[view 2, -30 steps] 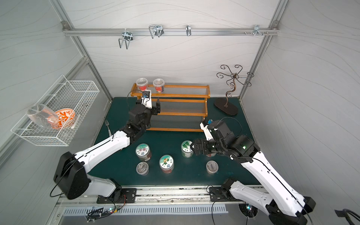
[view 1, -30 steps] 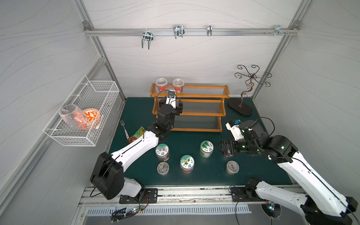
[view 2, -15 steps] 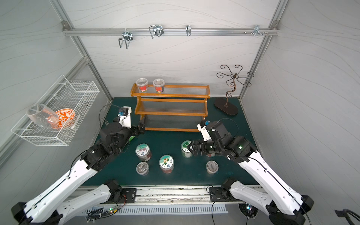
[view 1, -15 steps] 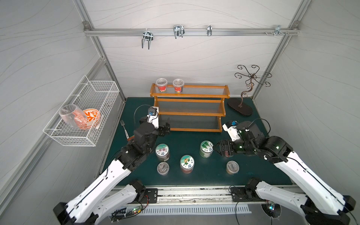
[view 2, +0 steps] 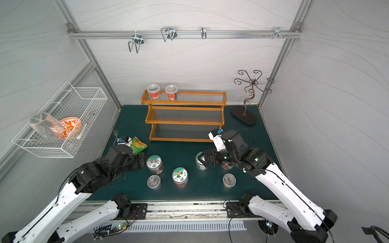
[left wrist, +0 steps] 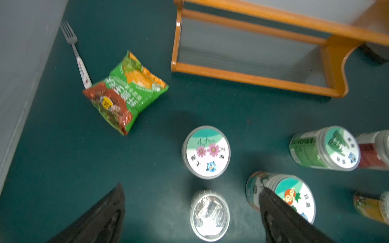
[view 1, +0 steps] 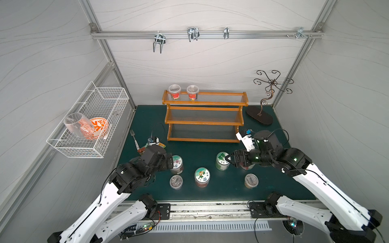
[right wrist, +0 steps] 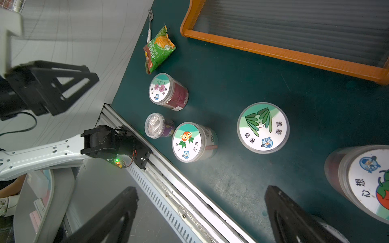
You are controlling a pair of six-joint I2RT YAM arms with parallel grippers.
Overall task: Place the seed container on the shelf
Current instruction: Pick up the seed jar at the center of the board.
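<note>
The small clear-lid jar (view 1: 176,181) (left wrist: 209,214) stands below my left gripper, nearer my base than the flower-lid jar, so my left gripper will move back and lower its open fingers around it.
The orange-brown wooden shelf (view 1: 204,104) (view 2: 185,103) stands at the back of the green mat, with two small red-labelled containers (view 1: 174,92) at the left end of its top tier. Several seed containers stand on the mat in front: a flower-lid jar (left wrist: 206,152), a small clear-lid jar (left wrist: 209,214), an orange-picture jar (view 1: 202,176) and a leaf-lid jar (right wrist: 263,127). My left gripper (left wrist: 191,186) (view 1: 170,162) is open and empty beside the flower-lid jar. Open too is my right gripper (right wrist: 202,188) (view 1: 229,158), close by the leaf-lid jar, with a tomato-lid jar (right wrist: 362,181) beside one finger.
A white wire basket (view 1: 63,147) on the left wall holds a glass and an orange bowl. A fork (view 1: 133,138) and a green snack bag (view 2: 137,145) lie at the mat's left. A metal jewellery stand (view 1: 261,113) is at the back right. Another small jar (view 1: 251,181) sits front right.
My left arm has drawn back from the shelf to the front left of the mat, its jaws now wide. My right gripper has shifted slightly left toward the leaf-lid jar.
</note>
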